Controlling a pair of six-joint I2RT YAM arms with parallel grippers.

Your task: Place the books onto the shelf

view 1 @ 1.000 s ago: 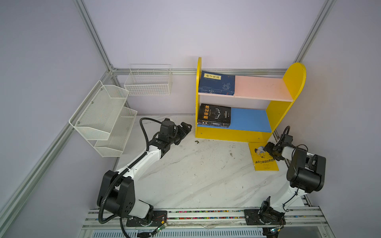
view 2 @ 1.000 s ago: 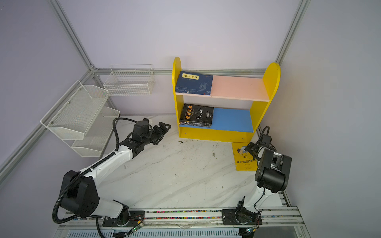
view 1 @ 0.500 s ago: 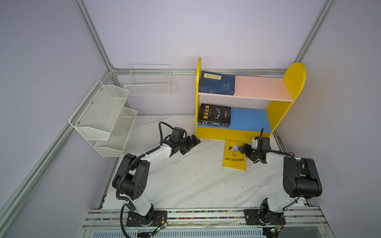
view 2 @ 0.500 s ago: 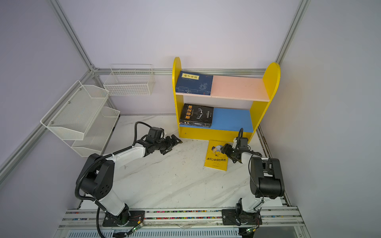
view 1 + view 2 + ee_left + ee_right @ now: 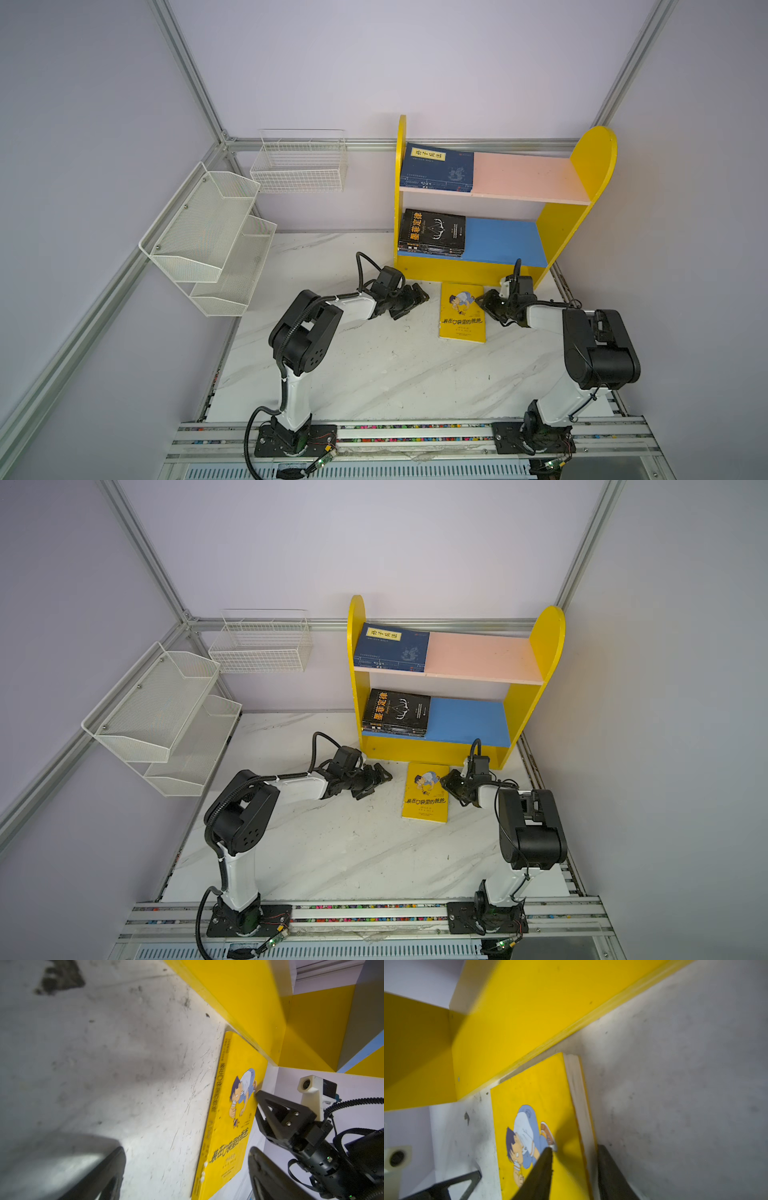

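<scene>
The left gripper moves toward the shelf end of the yellow book's spine next and closes there, because my right gripper already stands at the opposite page edge.
A yellow book with a cartoon boy lies flat on the table against the foot of the shelf. My right gripper straddles its page edge. One finger hovers over the cover and the other sits beside the pages. Whether they pinch the book does not show. My left gripper stands open just left of the book's spine, holding nothing. A navy book lies on the pink board and a stack of black books on the blue board.
A white mesh tiered rack and a white wire basket hang on the left and back walls. The marble table ends at the front rail. The right wall stands close behind my right arm.
The yellow book slid left along the shelf's foot from its right end, with my right gripper on it. The right jaws narrowed. My left gripper moved right, up to the book.
</scene>
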